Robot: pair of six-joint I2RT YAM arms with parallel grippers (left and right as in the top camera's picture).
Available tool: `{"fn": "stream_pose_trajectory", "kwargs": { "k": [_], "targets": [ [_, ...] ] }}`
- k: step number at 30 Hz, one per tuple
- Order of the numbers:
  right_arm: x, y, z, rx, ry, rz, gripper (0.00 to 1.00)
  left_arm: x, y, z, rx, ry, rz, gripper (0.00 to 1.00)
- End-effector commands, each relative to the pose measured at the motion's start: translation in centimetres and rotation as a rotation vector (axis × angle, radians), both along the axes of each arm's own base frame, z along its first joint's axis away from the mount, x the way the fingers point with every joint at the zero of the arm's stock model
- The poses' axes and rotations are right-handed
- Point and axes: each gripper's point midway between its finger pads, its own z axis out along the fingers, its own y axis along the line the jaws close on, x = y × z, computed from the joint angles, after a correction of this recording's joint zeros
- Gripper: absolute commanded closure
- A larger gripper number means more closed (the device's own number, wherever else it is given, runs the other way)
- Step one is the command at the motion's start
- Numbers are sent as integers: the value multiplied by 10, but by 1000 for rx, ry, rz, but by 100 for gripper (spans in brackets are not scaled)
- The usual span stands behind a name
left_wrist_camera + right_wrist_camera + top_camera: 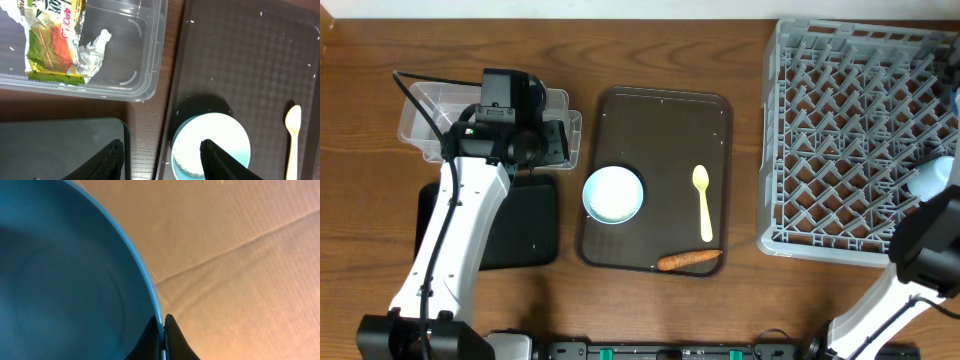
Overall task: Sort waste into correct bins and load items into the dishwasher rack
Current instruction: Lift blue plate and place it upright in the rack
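The robot's right gripper will next carry the dark blue bowl (65,280) outward over the grey rack's empty far wires, beyond the light-blue thing, to let go of the dark blue bowl.
The clear tub (430,110) holds the yellow-green-orange wrapper (50,45) and the crumpled tissue (92,52). My left gripper (161,150) is open and empty. It hangs over the gap between the black tray (60,145) and the brown serving tray (240,55), by the tub's right end (552,142). The light-blue bowl (613,193) with rice (187,155), the yellow spoon (703,200) and the carrot piece (688,260) lie on the serving tray. My right gripper (163,322) is shut on the rim of the dark blue bowl (65,280). The pink-rimmed cup is out of view.
The grey dishwasher rack (850,130) fills the right side. A small light-blue thing (930,178) shows at its right edge, beside my right arm. The black tray (525,225) lies under my left arm. A few rice grains are scattered on the serving tray.
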Motion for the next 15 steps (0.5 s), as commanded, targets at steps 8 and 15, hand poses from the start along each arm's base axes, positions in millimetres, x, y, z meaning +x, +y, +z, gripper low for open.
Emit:
{"fn": "stream_pose_trajectory", "kwargs": {
  "k": [8,15],
  "targets": [
    [60,8,-37,-32,311,267,99,7,4,3,13,-25,4,48],
    [74,17,-47,-13,355,359,99,7,4,3,13,-25,3,48]
  ]
}}
